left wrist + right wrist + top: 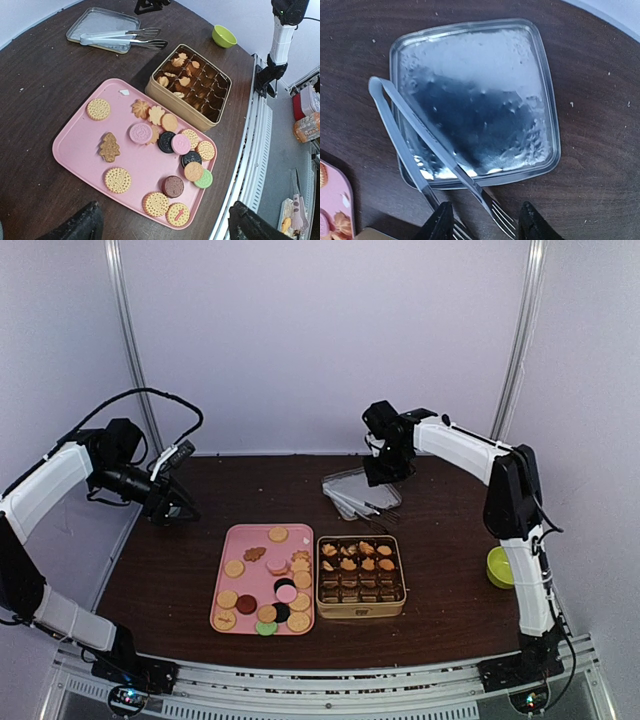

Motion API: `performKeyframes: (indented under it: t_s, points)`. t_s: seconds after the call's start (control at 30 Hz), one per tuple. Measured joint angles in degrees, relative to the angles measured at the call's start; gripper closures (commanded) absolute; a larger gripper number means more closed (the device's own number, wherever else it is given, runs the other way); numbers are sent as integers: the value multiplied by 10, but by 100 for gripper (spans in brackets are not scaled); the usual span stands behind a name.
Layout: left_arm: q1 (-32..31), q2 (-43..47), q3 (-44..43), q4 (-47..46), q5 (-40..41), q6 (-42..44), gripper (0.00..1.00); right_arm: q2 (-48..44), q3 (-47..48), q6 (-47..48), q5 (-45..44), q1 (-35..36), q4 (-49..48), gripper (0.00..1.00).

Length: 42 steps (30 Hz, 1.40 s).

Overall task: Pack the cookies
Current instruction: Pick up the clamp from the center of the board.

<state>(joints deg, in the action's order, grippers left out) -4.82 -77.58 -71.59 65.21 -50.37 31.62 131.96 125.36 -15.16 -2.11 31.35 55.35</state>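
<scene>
The prongs of the tongs' forked tip farther from the tin [388,513] [503,219] are slanted between my open fingers, so my right gripper will next lower and turn onto that tip.
Several cookies [141,133], tan, pink, black, brown and green, lie on a pink tray [80,145], also in the top view [262,582]. A gold tin [170,106] [360,576] right of the tray holds a few tan cookies [180,61] in its far cups. My left gripper [183,511] is open and empty, raised left of the tray; its fingertips [75,227] frame the tray's near edge. My right gripper [384,476] is open and empty above metal tongs [435,155], with the tongs' forked tips between its fingertips [438,225].
The tongs rest across a silver metal lid [475,100] behind the tin, which also shows in the top view [362,490] and the left wrist view [102,25]. A green bowl [500,566] stands at the right edge by the right arm's base. The tray corner [332,210] shows at lower left.
</scene>
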Motion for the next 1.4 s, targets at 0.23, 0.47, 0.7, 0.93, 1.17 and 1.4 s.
performKeyframes:
  t_s: [0.23, 0.47, 0.7, 0.93, 1.17, 1.4]
  points:
    - [0, 0, 0, 13, 6, 13, 11, -5, -89, 22, 6, -5, 3, 52]
    - [0, 0, 0, 30, 9, 25, 12, -20, -147, 37, 8, -10, 5, 50]
    - [0, 0, 0, 35, 10, 29, 13, -34, -156, 50, 17, -17, 0, 61]
    - [0, 0, -1, 40, 14, 31, 14, -33, -156, 67, 23, -18, -3, 63]
    - [0, 0, -6, 49, 17, 34, 15, -17, -134, 75, 24, -18, 5, 68]
    - [0, 0, -11, 54, 18, 36, 16, -12, -134, 78, 27, -18, 8, 69]
